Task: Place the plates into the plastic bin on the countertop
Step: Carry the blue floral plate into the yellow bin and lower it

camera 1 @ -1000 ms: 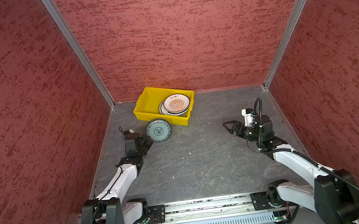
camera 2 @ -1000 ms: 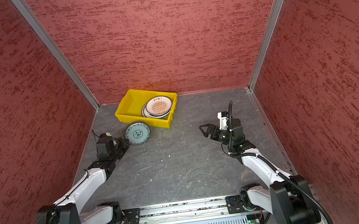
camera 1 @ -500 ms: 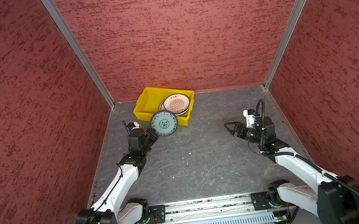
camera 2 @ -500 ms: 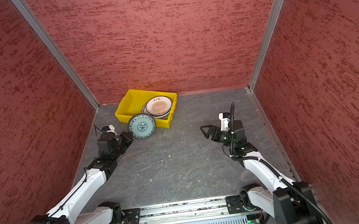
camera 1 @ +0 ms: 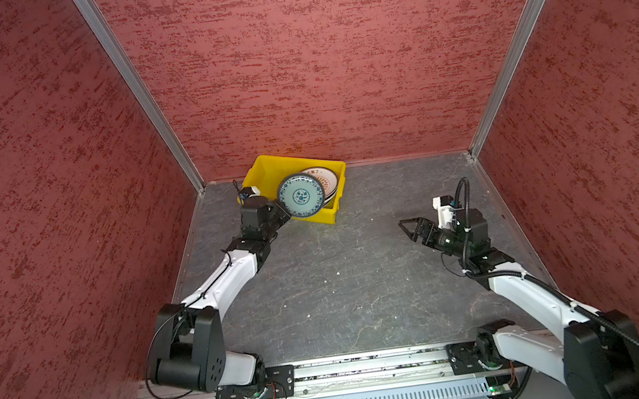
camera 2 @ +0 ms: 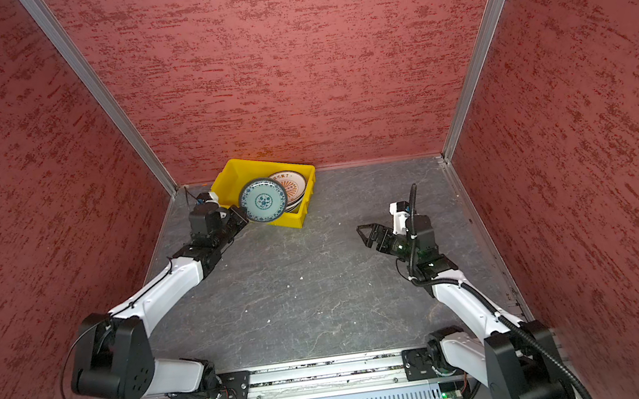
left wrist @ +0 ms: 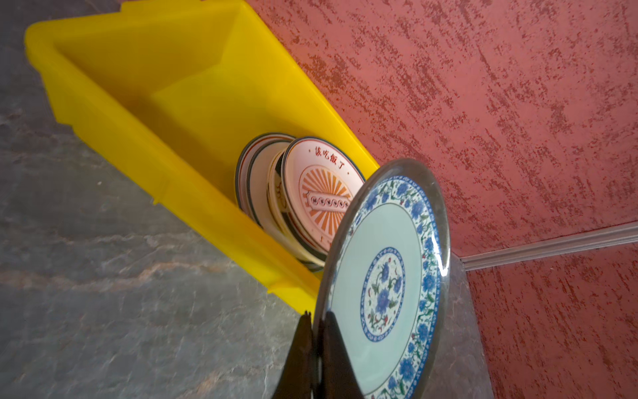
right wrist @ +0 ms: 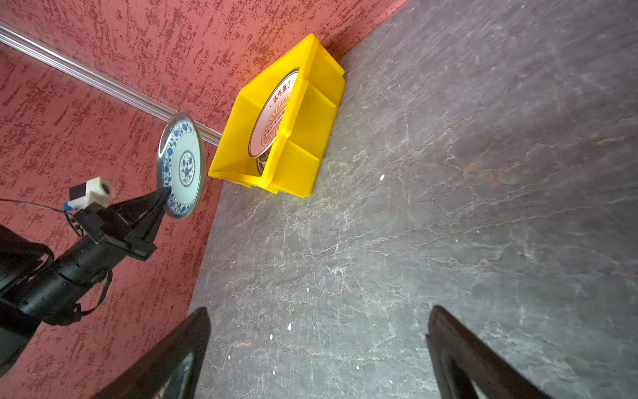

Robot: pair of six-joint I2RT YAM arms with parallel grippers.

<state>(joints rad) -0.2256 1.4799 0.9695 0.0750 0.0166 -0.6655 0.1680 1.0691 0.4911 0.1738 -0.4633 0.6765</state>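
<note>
The cream sunburst plate (camera 1: 323,177) (left wrist: 323,192) lies outward and below, so the robot's left gripper will next take the blue-patterned plate outward, set it down on the stack and let go of its rim.
My left gripper (camera 1: 283,209) (left wrist: 316,316) is shut on the rim of a blue-patterned plate (camera 1: 301,194) (camera 2: 263,199) (left wrist: 383,286). It holds the plate tilted on edge in the air, just in front of the yellow plastic bin (camera 1: 260,175) (left wrist: 138,69) (right wrist: 310,121). Several stacked plates (camera 1: 325,176) (left wrist: 321,186) (right wrist: 272,117) lie in the bin's right half, the top one cream with an orange sunburst and red characters. The bin's left half shows bare yellow. My right gripper (camera 1: 406,231) (right wrist: 319,311) hangs open and empty over the countertop (camera 1: 342,289), far right of the bin.
Textured red walls (camera 1: 292,65) close in the left, back and right sides, and the bin sits against the back wall near the left corner. An aluminium rail (camera 1: 373,369) with both arm bases runs along the front edge. Small white specks (right wrist: 381,178) dot the countertop.
My left gripper has lifted the blue-patterned plate from low in front of the bin, up and back toward the bin's front wall. The right arm has barely shifted and stays open.
</note>
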